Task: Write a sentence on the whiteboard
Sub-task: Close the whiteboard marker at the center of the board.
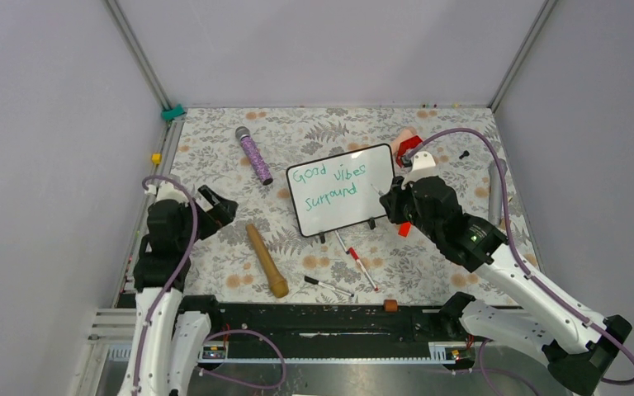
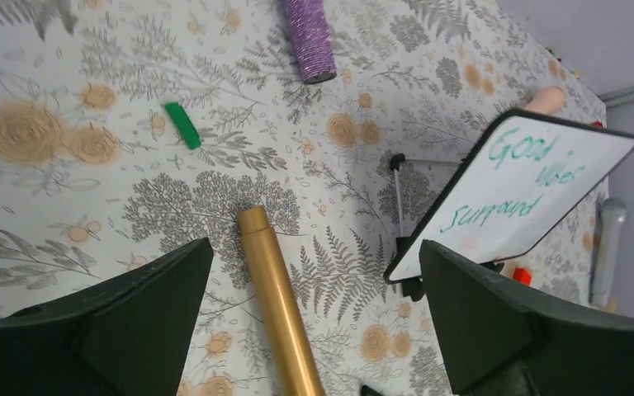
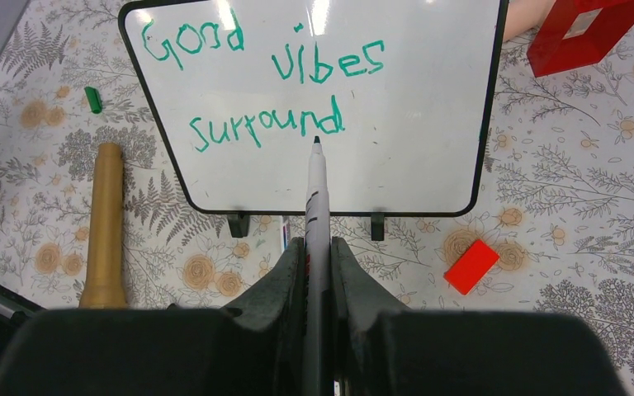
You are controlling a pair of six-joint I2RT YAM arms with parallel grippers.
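My left gripper tilts its fingers down next and lowers onto the loose green cap [image 2: 182, 125] to close around it, since the marker in my right gripper is uncapped.
The whiteboard [image 1: 343, 191] stands on its two black feet mid-table, also in the right wrist view [image 3: 413, 124] and the left wrist view [image 2: 537, 214]. The sentence [image 3: 264, 91] in green reads "Good vibes surround" in two lines. My right gripper [image 3: 317, 247] is shut on a white marker [image 3: 316, 198] whose dark tip sits just below the "d" of "surround". In the top view my right gripper [image 1: 392, 198] is at the board's right edge. My left gripper [image 1: 215, 206] is open and empty, left of the board, above a gold cylinder [image 2: 276, 305].
A purple glitter microphone [image 1: 253, 154] lies at the back left. A wooden pestle-like stick [image 1: 266, 261] lies front left. Three loose markers [image 1: 355, 260] lie before the board. A red block [image 3: 472, 266], a red box [image 3: 582, 33], a green cap [image 2: 182, 124] and a grey tube [image 1: 495, 190] lie around.
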